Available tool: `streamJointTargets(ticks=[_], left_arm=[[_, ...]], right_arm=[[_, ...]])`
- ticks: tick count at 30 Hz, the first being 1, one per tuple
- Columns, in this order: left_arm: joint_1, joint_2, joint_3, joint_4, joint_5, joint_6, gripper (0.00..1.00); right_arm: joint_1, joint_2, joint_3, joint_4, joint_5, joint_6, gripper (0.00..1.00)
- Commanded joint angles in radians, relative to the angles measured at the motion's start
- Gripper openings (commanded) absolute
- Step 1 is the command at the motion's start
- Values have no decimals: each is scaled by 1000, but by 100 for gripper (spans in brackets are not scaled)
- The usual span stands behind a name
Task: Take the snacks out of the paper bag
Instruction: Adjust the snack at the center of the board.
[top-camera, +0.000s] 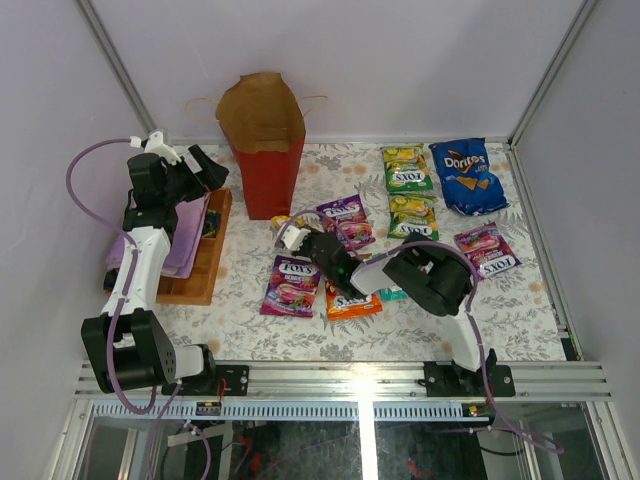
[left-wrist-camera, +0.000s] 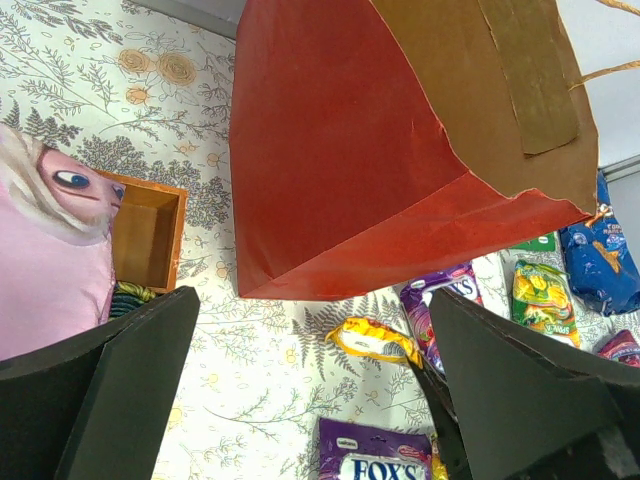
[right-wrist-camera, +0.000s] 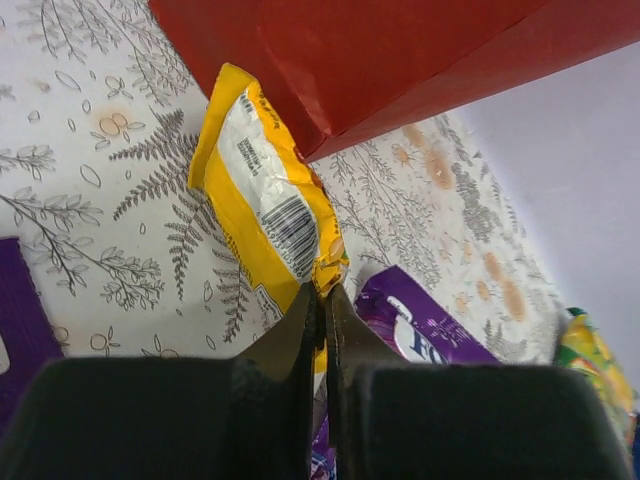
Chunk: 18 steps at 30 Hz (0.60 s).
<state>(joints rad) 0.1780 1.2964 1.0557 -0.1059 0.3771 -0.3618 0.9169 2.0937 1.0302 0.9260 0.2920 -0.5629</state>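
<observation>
My right gripper should next move back toward the near purple packet (top-camera: 292, 284) and open, because the small yellow packet (top-camera: 282, 224) lies close against the near corner of the red bag.
The red paper bag (top-camera: 264, 150) stands upright at the back, its brown inside showing. My right gripper (top-camera: 291, 237) lies low just in front of it, shut on an edge of a small yellow packet (top-camera: 282, 224). The right wrist view shows the fingertips (right-wrist-camera: 312, 300) pinching the packet (right-wrist-camera: 262, 195) on the cloth beside the bag (right-wrist-camera: 380, 50). Purple (top-camera: 292, 285), orange (top-camera: 352, 301), green-yellow (top-camera: 407, 168), pink (top-camera: 487, 250) packets and the blue Doritos bag (top-camera: 468, 176) lie on the table. My left gripper (top-camera: 207, 166) is open and empty, left of the bag (left-wrist-camera: 380, 150).
A wooden tray (top-camera: 207, 262) with a folded pink-purple cloth (top-camera: 180, 235) sits at the left under the left arm. The tray (left-wrist-camera: 146, 230) and cloth (left-wrist-camera: 50, 260) also show in the left wrist view. White walls enclose the table on the back and sides.
</observation>
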Motion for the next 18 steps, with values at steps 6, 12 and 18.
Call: streamJointTargets(ticks=[6, 12, 18], left_arm=[[12, -5, -5, 34, -4, 14, 100], [12, -6, -5, 35, 0, 14, 100], [12, -6, -5, 35, 0, 15, 100]], right_arm=[[45, 5, -122, 398, 87, -169, 0], [71, -47, -203, 358, 25, -171, 0], [83, -147, -268, 248, -53, -128, 34]])
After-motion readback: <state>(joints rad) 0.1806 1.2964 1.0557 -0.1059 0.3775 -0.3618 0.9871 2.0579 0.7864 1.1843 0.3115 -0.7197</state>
